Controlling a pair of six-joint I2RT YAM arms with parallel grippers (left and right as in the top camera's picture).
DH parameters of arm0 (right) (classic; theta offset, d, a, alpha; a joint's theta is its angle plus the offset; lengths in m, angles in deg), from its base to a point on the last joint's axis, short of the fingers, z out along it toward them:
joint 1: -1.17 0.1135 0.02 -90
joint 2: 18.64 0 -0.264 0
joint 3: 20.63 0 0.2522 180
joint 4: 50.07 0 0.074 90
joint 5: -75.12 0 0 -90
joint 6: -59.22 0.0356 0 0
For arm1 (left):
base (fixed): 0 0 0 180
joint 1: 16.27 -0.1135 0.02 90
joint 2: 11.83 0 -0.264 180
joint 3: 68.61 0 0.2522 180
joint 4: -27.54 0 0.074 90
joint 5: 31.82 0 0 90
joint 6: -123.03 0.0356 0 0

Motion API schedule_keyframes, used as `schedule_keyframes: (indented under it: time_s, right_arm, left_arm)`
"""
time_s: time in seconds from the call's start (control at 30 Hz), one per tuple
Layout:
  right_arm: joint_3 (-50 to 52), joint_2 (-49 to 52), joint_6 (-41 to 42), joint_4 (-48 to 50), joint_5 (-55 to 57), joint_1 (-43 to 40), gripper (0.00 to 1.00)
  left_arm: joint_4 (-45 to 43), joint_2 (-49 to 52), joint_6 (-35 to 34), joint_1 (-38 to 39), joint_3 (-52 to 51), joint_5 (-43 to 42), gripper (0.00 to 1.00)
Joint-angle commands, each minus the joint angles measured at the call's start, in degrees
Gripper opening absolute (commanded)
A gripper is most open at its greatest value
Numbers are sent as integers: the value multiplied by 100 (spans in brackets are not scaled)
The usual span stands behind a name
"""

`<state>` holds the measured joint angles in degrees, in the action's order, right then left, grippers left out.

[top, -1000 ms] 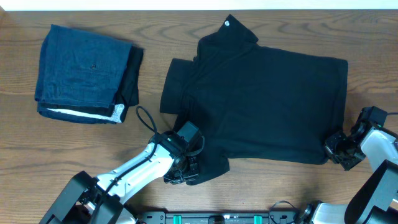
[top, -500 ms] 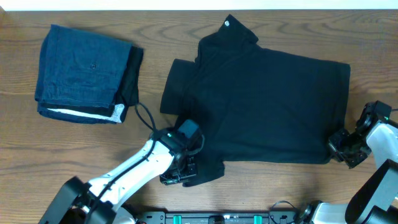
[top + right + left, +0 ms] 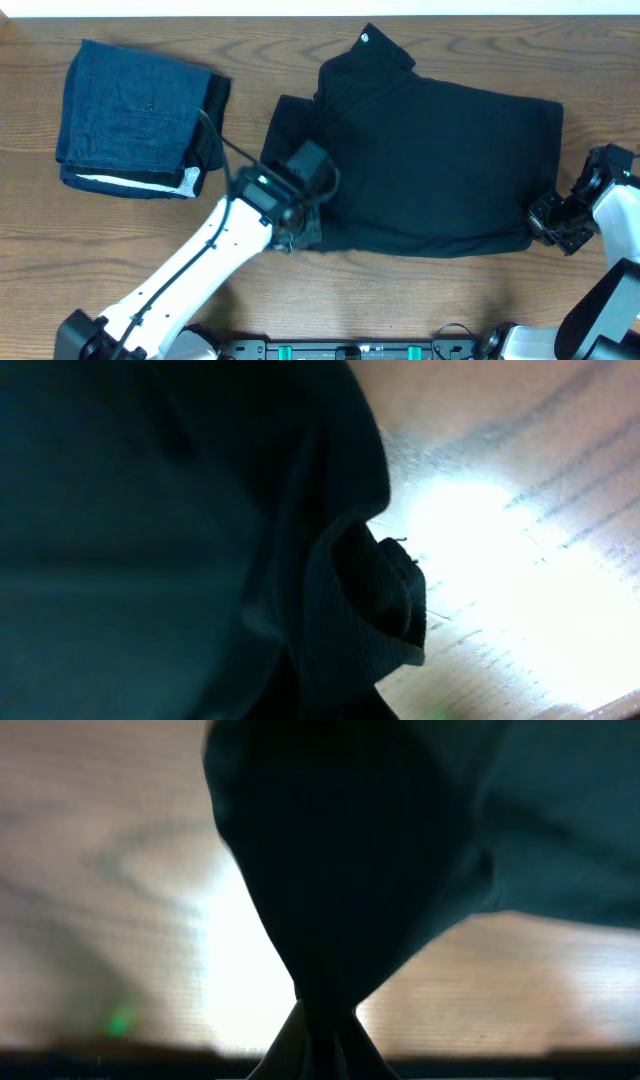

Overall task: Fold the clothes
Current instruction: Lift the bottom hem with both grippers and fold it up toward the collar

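Note:
The shirt (image 3: pixel 430 160) lies spread beyond the held corner. My left gripper should next move outward over the shirt's end (image 3: pixel 338 128) by the denim-like garment and let go of the bunch of fabric.
The black shirt (image 3: pixel 430 160) lies spread on the wooden table (image 3: pixel 120 250), with its collar and a small white logo at the far side. My left gripper (image 3: pixel 300 232) is at the shirt's near left corner and is shut on a bunch of the fabric. In the left wrist view the dark cloth (image 3: pixel 340 870) hangs from between the fingertips (image 3: pixel 322 1045), above the table. My right gripper (image 3: pixel 552 215) is at the shirt's near right corner. In the right wrist view black fabric (image 3: pixel 150 540) fills the left and middle, bunched at the jaws, with bare table at the right, and the fingers are mostly hidden.
A folded dark-blue denim-like garment (image 3: pixel 135 115) with a white edge lies at the far left. The table's front edge with the arm bases runs along the bottom of the overhead view.
My left gripper has risen and moved away from the front edge toward the shirt's body, carrying the near left flap with it. My right gripper has shifted slightly right.

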<state>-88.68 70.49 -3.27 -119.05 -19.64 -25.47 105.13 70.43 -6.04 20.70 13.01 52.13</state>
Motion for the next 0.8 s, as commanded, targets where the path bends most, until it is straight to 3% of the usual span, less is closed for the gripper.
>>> schedule_keyframes:
  time_s: [0.0,0.23,0.77]
  right_arm:
    - [-170,35,-151,-35,-175,61,1]
    - [-339,37,-144,63,-240,61,1]
    - [-260,122,33,1661,-448,92,1]
  left_arm:
    - [-4,-66,341,-284,444,317,6]
    - [-675,-52,586,-785,645,306,6]
    - [-2826,1073,1123,-804,645,313,6]
